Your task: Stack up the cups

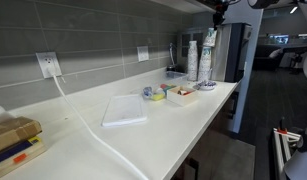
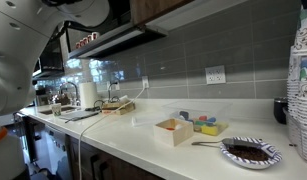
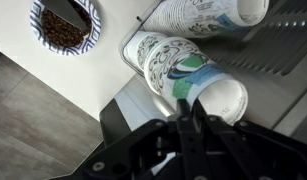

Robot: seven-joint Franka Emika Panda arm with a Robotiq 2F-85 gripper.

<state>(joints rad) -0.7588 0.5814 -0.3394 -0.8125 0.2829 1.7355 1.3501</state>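
Observation:
I should next lower my gripper a little toward the near column's top (image 1: 207, 48) (image 3: 167, 60) below it and let go of the printed cup's rim, because the cup is lined up there.
Two tall columns of nested white cups with greenish print stand at the far end of the counter in an exterior view (image 1: 193, 60) (image 1: 209, 55). One column shows at the edge of an exterior view (image 2: 303, 90). In the wrist view both columns are seen from above, the near one (image 3: 193, 75) and the far one (image 3: 208, 15). My gripper (image 3: 188, 112) sits at the rim of the near column's top cup (image 3: 225, 98). Its fingers are pressed together on the cup's wall. In an exterior view the gripper (image 1: 217, 16) is right above the taller column.
A paper plate with dark contents (image 1: 205, 86) (image 2: 250, 152) (image 3: 65, 25) lies beside the cups. A low white tray of colourful items (image 1: 178, 94) (image 2: 178, 131) and a flat translucent lid (image 1: 124, 110) lie on the counter. A white cable (image 1: 83, 120) runs from a wall socket.

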